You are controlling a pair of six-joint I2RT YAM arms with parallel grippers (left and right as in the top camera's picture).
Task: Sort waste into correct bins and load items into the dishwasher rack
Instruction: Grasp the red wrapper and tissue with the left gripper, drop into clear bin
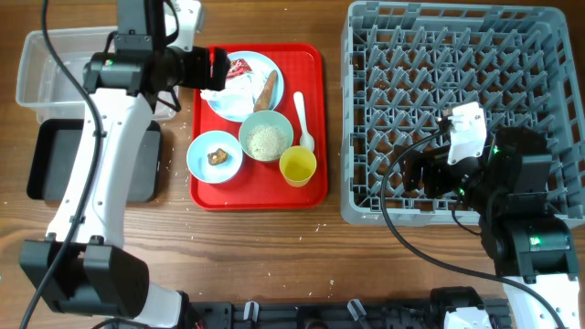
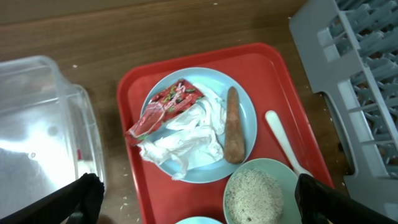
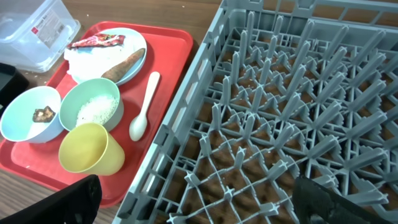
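Observation:
Next I will lower my left gripper and reach outward over the plate onto the red wrapper, since the wrapper lies uncovered by the white napkin.
On the red serving tray a round plate holds the red wrapper, white napkin and brown sausage piece. Beside it are a bowl of rice, a pale blue bowl with a brown lump, a yellow cup and a white spoon. My left gripper is open and empty above the tray, near the plate. My right gripper is open and empty over the grey rack, near its front left corner.
The clear tub stands at the far left, with the black tray in front of it. A few rice grains lie on the table by the black tray. The rack fills the right side.

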